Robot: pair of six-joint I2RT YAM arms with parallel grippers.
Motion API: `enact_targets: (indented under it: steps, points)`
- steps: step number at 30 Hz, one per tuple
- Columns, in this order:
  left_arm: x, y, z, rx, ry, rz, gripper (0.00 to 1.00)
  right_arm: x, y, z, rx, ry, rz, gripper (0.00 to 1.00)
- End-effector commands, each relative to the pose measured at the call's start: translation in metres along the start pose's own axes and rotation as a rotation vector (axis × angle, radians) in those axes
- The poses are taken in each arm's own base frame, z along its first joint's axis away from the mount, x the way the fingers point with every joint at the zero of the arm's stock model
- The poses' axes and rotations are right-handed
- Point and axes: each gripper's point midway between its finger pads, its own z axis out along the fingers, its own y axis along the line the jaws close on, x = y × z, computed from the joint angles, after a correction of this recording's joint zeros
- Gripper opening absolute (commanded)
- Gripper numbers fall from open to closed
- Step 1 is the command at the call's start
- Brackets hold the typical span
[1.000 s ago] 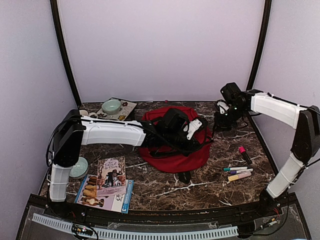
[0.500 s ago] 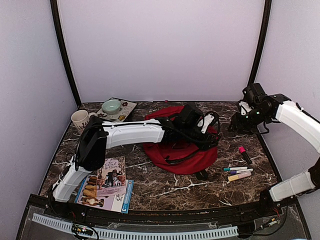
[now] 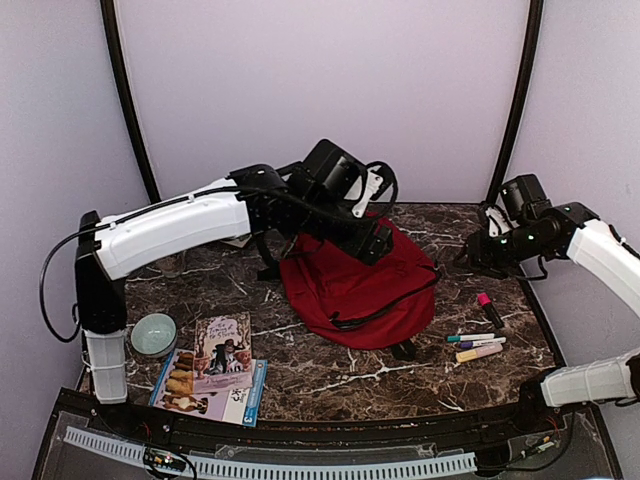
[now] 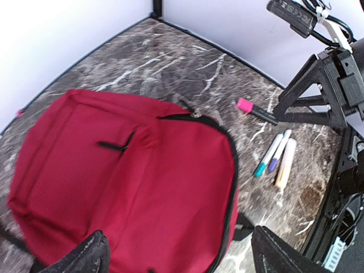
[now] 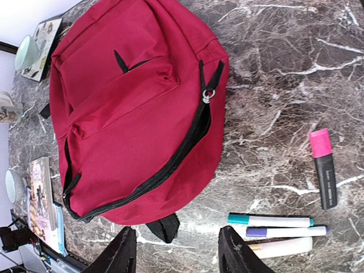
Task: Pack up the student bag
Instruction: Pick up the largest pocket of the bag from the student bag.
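The bag's zipper gapes near its metal pull (image 5: 207, 95). My left gripper will move toward the pens' side next and go down onto the zipper's upper edge.
The student bag (image 3: 350, 290) is a red backpack lying flat in the middle of the marble table, front pocket up. In the right wrist view a black zipper line with a metal pull (image 5: 207, 95) runs along the student bag (image 5: 131, 114). My left gripper (image 4: 177, 233) hangs high above the bag (image 4: 142, 170), open wide, with nothing between its fingers. My right gripper (image 5: 177, 230) is open too and holds nothing. It hovers over the bag's near-right edge and a black strap end (image 5: 165, 224), apart from both.
Right of the bag lie a pink highlighter (image 3: 490, 308) and three pens (image 3: 478, 345), teal, purple and yellow. Books (image 3: 215, 375) and a teal bowl (image 3: 153, 333) sit at the front left. A mug (image 5: 7, 108) and another bowl (image 5: 25, 51) stand at the back left.
My left gripper opened, let go of the bag and rose up and back to the left. The right gripper moved off to the right and opened wider. The bag shifted slightly right.
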Motion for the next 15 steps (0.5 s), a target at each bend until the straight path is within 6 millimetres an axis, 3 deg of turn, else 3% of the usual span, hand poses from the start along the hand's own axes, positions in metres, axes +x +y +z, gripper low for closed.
enact_targets:
  steps: [1, 5, 9, 12, 15]
  points:
    - [0.060, 0.043, -0.043, -0.200, 0.157, 0.012, 0.91, -0.003, 0.014, 0.002, -0.090, -0.020, -0.003, 0.50]
    - [0.082, 0.058, -0.078, -0.203, 0.157, -0.126, 0.95, -0.004, 0.026, 0.006, -0.146, -0.001, -0.004, 0.51]
    - [0.090, 0.031, -0.092, -0.012, 0.121, -0.116, 0.93, -0.002, 0.031, 0.011, -0.150, 0.009, 0.005, 0.51]
    - [0.088, 0.010, -0.091, 0.111, 0.094, -0.079, 0.92, 0.004, 0.027, 0.019, -0.128, 0.030, 0.030, 0.51]
    - [0.089, -0.002, -0.077, 0.181, 0.112, -0.038, 0.90, 0.009, 0.021, 0.025, -0.105, 0.048, 0.057, 0.50]
